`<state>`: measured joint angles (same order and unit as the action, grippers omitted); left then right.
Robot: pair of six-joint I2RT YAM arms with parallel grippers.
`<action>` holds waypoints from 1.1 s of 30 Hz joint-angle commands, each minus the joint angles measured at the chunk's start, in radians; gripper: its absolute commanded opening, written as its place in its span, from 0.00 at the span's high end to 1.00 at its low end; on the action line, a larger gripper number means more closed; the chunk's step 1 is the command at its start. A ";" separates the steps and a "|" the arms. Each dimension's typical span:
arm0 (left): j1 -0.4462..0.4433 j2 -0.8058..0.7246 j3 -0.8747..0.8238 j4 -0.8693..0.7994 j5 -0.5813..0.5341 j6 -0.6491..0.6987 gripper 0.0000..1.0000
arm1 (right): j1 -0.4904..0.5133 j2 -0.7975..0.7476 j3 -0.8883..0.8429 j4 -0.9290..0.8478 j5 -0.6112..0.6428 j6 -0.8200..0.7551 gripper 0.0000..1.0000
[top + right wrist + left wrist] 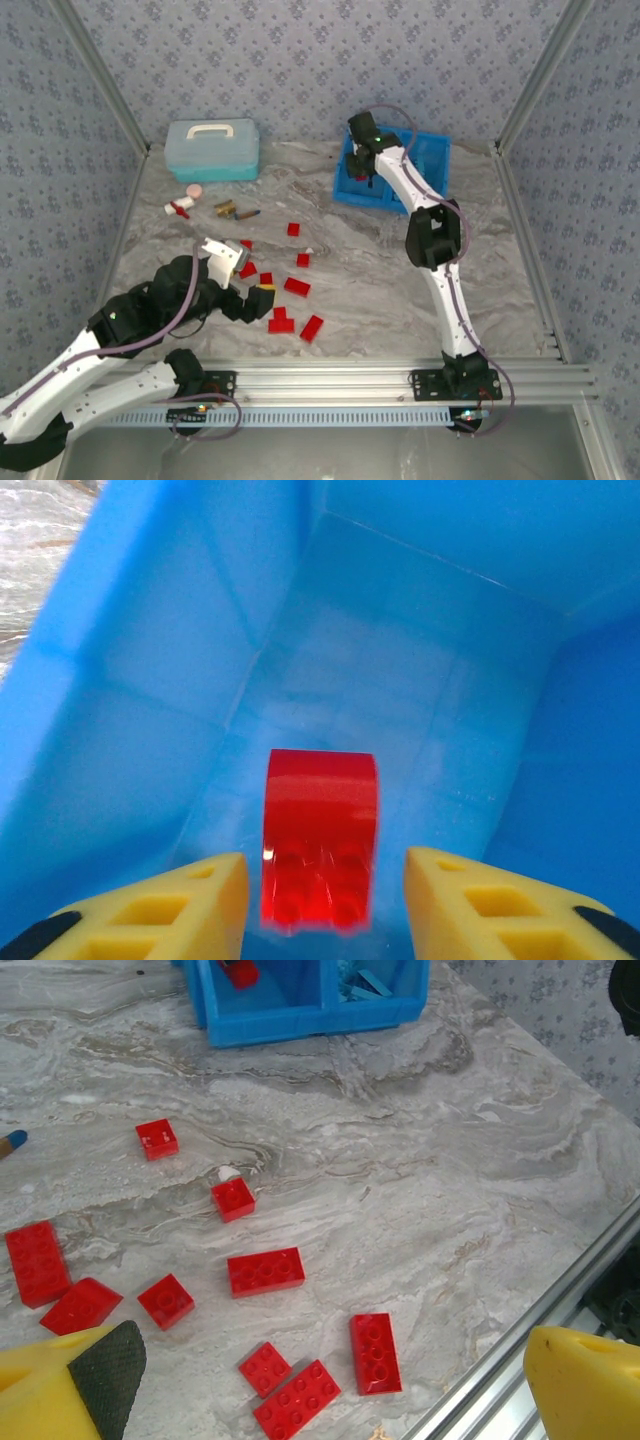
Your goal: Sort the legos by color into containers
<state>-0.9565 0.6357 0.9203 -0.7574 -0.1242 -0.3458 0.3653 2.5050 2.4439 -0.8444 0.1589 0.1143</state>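
Note:
The small red lego nearest the blue tray stands clear of the others. My open left gripper should go outward past the others and down around that lego next.
Several red legos [297, 287] lie scattered on the marble table left of centre; in the left wrist view they include a long brick [265, 1271] and another [375, 1352]. My left gripper [245, 272] hovers over this cluster, open wide, its yellow fingers [60, 1390] far apart with nothing between them. The bright blue tray [430, 150] stands at the back right. My right gripper [362, 165] reaches down into its left compartment [150, 680] and is open. A blurred red lego [320, 820] sits between the fingers [190, 905], touching neither. Light blue legos [365, 982] lie in the other compartment.
A pale blue lidded box [212, 150] with a white handle stands at the back left. Small brown, white and pink odds and ends [225, 209] lie in front of it. An aluminium rail [350, 380] runs along the near table edge, close to the nearest bricks.

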 commanded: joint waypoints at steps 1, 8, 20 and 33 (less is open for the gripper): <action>-0.002 0.011 -0.014 0.027 -0.056 -0.020 0.01 | 0.009 -0.025 0.067 -0.062 0.014 -0.007 0.49; -0.001 0.188 0.070 0.007 -0.224 -0.069 0.01 | 0.018 -0.269 -0.091 -0.088 0.014 -0.016 0.45; 0.172 0.745 0.351 0.019 -0.209 -0.184 0.04 | 0.084 -1.229 -1.107 0.072 0.010 0.191 0.28; 0.394 1.245 0.650 0.050 0.074 -0.085 0.18 | 0.182 -1.684 -1.415 -0.070 -0.047 0.465 0.15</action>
<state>-0.5835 1.8183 1.5066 -0.7113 -0.1184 -0.4667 0.5377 0.8543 1.0294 -0.8783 0.1158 0.4973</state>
